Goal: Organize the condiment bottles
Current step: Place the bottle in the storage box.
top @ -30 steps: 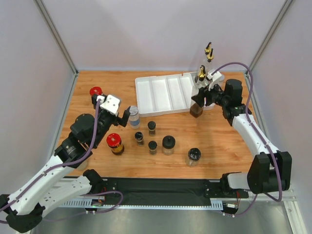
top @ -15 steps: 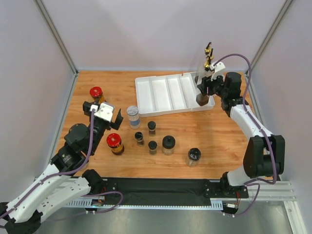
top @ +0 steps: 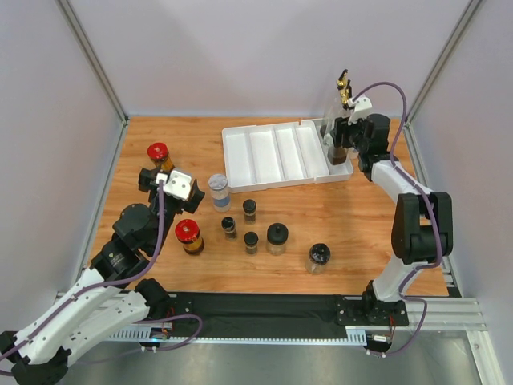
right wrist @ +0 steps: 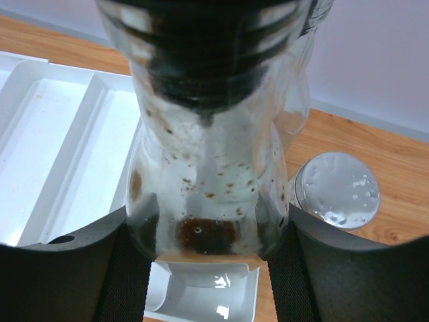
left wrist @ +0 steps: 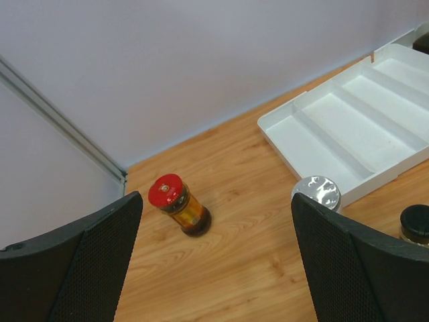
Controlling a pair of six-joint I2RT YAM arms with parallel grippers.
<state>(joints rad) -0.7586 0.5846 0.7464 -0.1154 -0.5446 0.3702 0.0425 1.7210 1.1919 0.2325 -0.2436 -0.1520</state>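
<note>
My right gripper will next lower the bottle until its base stands inside the tray's end slot (top: 341, 169) (right wrist: 213, 298) beside the grey-lidded jar and let go of it, because that slot is open below.
My right gripper (top: 343, 138) is shut on a tall clear gold-spouted bottle (top: 337, 152) with dark sauce at its bottom. It holds the bottle upright over the rightmost slot of the white divided tray (top: 276, 152). In the right wrist view the bottle (right wrist: 208, 168) fills the gap between the fingers (right wrist: 60, 268). My left gripper (top: 173, 188) is open and holds nothing, between a red-capped jar (top: 158, 151) and a grey-lidded jar (top: 218, 191). In the left wrist view both jars show, the red-capped jar (left wrist: 177, 211) and the grey-lidded jar (left wrist: 316, 193).
A second red-capped jar (top: 188, 235) stands near the left arm. Several black-lidded jars (top: 277, 237) cluster at mid-table. Other gold-spouted bottles stand in the back of the tray's rightmost slot (top: 343, 80), and a grey-lidded jar (right wrist: 335, 191) stands just right of the tray. Side walls close in the table.
The right arm has carried the bottle back and to the right, over the tray's end slot. The left gripper has drawn back from the grey-lidded jar, still open.
</note>
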